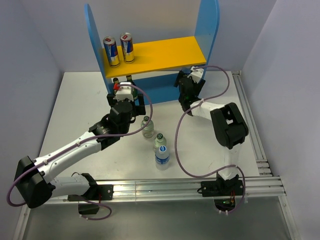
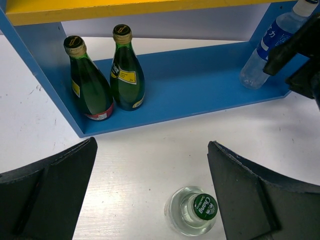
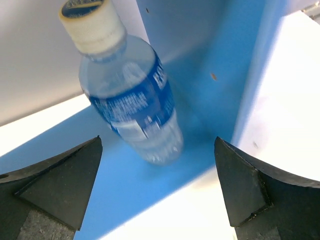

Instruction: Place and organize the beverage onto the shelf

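The first water bottle already stands on the blue board, so my right gripper should first draw back from the shelf [image 1: 155, 55], to then close around the second water bottle.
The shelf [image 1: 155, 55] stands at the back. Two cans [image 1: 111, 51] stand on the left of its yellow upper board. One water bottle [image 3: 131, 95] stands at the right end of the blue bottom board [image 2: 200, 85]. My right gripper [image 3: 158, 142] is open just in front of it, not touching. On the table stand two pale-green dark-capped bottles [image 1: 147, 126] [image 1: 159, 141] and a second water bottle [image 1: 162, 157]. My left gripper [image 2: 152, 145] is open and empty above the table. One green-capped bottle [image 2: 195, 211] stands below it, close to the right finger.
Two dark green gold-necked bottles [image 2: 87, 82] [image 2: 126, 70] stand at the left end of the bottom board. Grey walls close in the table on the left, back and right. A metal rail [image 1: 250, 130] runs along the table's right edge.
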{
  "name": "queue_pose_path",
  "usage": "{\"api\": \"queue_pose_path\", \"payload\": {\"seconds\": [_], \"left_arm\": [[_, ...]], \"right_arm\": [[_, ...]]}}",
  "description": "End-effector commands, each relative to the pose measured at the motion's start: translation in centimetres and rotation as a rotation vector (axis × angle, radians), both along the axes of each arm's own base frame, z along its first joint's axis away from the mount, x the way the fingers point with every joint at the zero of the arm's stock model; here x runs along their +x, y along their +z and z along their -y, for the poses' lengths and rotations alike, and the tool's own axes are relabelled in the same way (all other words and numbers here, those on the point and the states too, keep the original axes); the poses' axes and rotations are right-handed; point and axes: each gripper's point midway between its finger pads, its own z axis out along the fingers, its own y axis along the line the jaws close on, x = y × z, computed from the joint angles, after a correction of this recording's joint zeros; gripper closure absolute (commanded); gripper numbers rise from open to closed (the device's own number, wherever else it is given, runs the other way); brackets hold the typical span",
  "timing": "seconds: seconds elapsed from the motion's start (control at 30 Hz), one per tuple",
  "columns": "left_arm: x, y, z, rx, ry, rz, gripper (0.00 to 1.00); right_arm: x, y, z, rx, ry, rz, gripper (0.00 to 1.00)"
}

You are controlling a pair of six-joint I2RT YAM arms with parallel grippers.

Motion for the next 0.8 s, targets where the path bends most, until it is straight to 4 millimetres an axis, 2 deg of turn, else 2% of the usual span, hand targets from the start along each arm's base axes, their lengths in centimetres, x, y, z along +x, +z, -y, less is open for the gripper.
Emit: {"api": "queue_pose_path", "payload": {"seconds": [0.0,0.13,0.17,0.2,0.23,0.27,0.33,0.37,0.43,0.47,0.5,0.53,0.57,0.63,0.67,0.7,0.77], "left_arm": [[-0.1,1.7,-0.1,-0.036,0.010,0.042,0.01],[-0.1,2.1,-0.4,-0.039,0.017,0.049,0.01],[-0.1,2.2,-0.4,-0.040,0.018,0.051,0.01],[-0.1,2.3,-0.4,-0.042,0.018,0.053,0.01],[-0.1,2.3,-0.4,-0.042,0.017,0.053,0.01],[-0.1,2.3,-0.4,-0.044,0.015,0.052,0.01],[-0.1,2.2,-0.4,-0.038,0.018,0.052,0.01],[0.0,2.2,-0.3,-0.036,0.020,0.053,0.01],[0.2,2.1,-0.3,-0.028,0.026,0.052,0.01],[0.2,2.0,-0.3,-0.023,0.025,0.049,0.01],[0.2,2.0,-0.2,-0.027,0.022,0.047,0.01],[0.2,2.1,-0.1,-0.033,0.019,0.049,0.01],[0.2,2.0,0.0,-0.036,0.010,0.048,0.01],[0.2,2.3,0.2,-0.051,-0.005,0.047,0.01],[0.2,2.3,0.2,-0.056,-0.005,0.046,0.01],[0.2,2.4,0.4,-0.063,-0.014,0.045,0.01],[0.4,2.4,0.2,-0.067,-0.008,0.043,0.01]], "right_arm": [[-2.0,2.9,-0.5,0.053,0.033,0.042,0.00],[-5.5,3.8,-1.0,0.056,0.069,0.041,0.00],[-7.1,4.0,-0.8,0.059,0.069,0.028,0.00],[-8.1,4.2,-1.4,0.072,0.084,0.028,0.00],[-9.1,4.3,-1.2,0.071,0.075,0.027,0.00],[-11.0,4.4,-0.5,0.067,0.064,0.015,0.00],[-13.6,4.5,-1.7,0.094,0.091,0.001,0.00],[-15.9,4.5,-0.8,0.086,0.069,-0.018,0.00],[-18.6,4.6,-1.4,0.111,0.098,-0.025,0.00],[-21.7,4.8,-1.7,0.092,0.118,-0.037,0.00],[-23.3,5.0,-2.4,0.129,0.140,-0.034,0.00],[-25.1,6.6,-2.5,0.176,0.174,0.004,0.00],[-27.8,5.5,-3.7,0.133,0.247,-0.053,0.00],[-30.8,7.3,-3.5,0.222,0.273,-0.006,0.00],[-32.2,7.0,-3.4,0.197,0.308,-0.026,0.00],[-34.2,7.5,-4.9,0.224,0.393,-0.017,0.00],[-36.4,8.2,-5.0,0.225,0.470,-0.009,0.00]]}}
